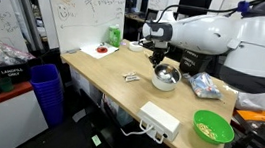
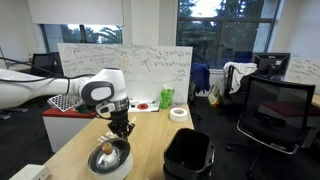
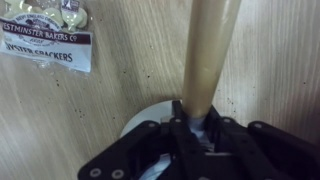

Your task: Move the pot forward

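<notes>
I need to move the pot [image 1: 165, 79] with my gripper toward the green bowl, onto the bare tabletop short [image 1: 190, 105] of it, and let go of the pot's handle, because that spot is clear.
The small white pot [image 1: 165, 79] stands on the wooden table and also shows in an exterior view [image 2: 110, 157]. Its thin pale handle [image 3: 205, 50] runs up the wrist view, and the pot's rim [image 3: 140, 125] shows beside the black jaws. My gripper [image 3: 195, 125] is shut on the base of the handle, right at the pot's edge. In both exterior views the gripper [image 1: 157, 59] [image 2: 122, 128] hangs straight down over the pot's side.
A green bowl [image 1: 213, 127] and a white power strip [image 1: 158, 119] sit near one table end. A crackers packet [image 3: 45, 45] lies close by, a clear plastic bag [image 1: 205, 86] beside the pot. A tape roll [image 2: 179, 113] and green cup [image 2: 166, 97] stand farther off. A black bin [image 2: 187, 155] is beside the table.
</notes>
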You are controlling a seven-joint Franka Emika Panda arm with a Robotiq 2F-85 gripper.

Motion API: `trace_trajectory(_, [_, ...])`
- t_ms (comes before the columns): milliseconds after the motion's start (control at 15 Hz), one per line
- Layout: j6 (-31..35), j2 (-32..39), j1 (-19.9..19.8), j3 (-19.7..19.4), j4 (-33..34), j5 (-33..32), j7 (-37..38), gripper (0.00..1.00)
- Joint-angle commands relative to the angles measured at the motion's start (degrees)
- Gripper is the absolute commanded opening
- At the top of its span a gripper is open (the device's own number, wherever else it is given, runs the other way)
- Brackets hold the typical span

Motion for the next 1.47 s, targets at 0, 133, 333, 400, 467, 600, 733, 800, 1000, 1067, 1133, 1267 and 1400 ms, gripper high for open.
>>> trace_trajectory(0, [-0.39, -4.38, -6.01, 8.98, 7.44, -12.38, -0.01, 0.06])
trace_trajectory(133, [-0.47, -5.33, -8.35, 14.15, 9.96, -20.72, -0.85, 0.06])
trace_trajectory(333, [1.22, -7.68, -11.84, 23.52, 11.66, -34.65, -1.94, 0.06])
trace_trajectory(400, [2.17, -8.68, -12.84, 26.65, 11.57, -39.23, -2.46, 0.06])
trace_trajectory(467, [2.95, -9.71, -14.02, 29.87, 11.64, -43.76, -2.68, 0.06])
trace_trajectory(600, [2.88, -8.36, -12.08, 25.42, 10.86, -39.86, -7.29, 0.06])
trace_trajectory(733, [4.09, -9.18, -11.45, 25.21, 9.29, -39.55, -11.07, 0.06])
trace_trajectory(800, [4.65, -9.66, -11.07, 25.12, 8.29, -39.44, -12.68, 0.06])
trace_trajectory(1000, [6.02, -11.06, -9.95, 24.76, 5.22, -39.07, -16.22, 0.06])
trace_trajectory(1067, [6.26, -11.77, -9.58, 24.75, 3.77, -38.79, -17.22, 0.06])
trace_trajectory(1133, [6.45, -12.52, -9.22, 24.79, 2.28, -38.52, -18.15, 0.06])
trace_trajectory(1267, [6.25, -15.54, -8.28, 25.39, -2.49, -37.42, -20.98, 0.06])
trace_trajectory(1400, [6.14, -19.19, -6.98, 25.7, -8.36, -36.02, -24.46, 0.06])
